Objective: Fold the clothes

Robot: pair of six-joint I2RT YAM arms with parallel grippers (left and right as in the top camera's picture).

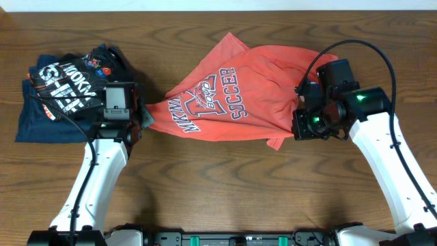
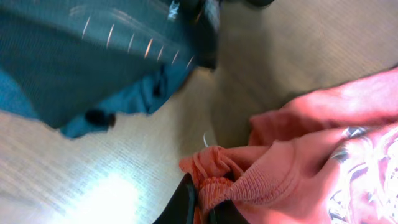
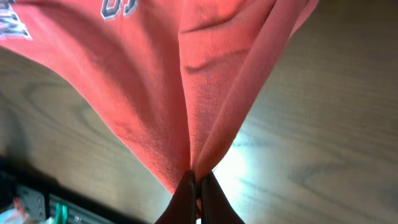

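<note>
The shirt's near edge is stretched straight between both grippers, so my left gripper should next carry the shirt's ribbed edge outward onto the red shirt beside the lettering (image 1: 168,102) (image 2: 278,128) and let go of it.
The clothes, a coral-red shirt (image 1: 232,92) with white and dark "SOCCER" lettering, lies spread and bunched across the middle of the wooden table. My left gripper (image 1: 145,116) is at the shirt's left tip, shut on its ribbed edge (image 2: 214,190). My right gripper (image 1: 298,113) is at the shirt's right side, shut on a pinched fold of the fabric (image 3: 199,155), which hangs down from the jaws. In the left wrist view the shirt (image 2: 323,149) fills the right half.
A pile of dark navy garments (image 1: 65,92) with white lettering lies at the far left, just behind my left gripper, and shows in the left wrist view as blue cloth (image 2: 93,56). Bare wooden table (image 1: 218,184) lies in front.
</note>
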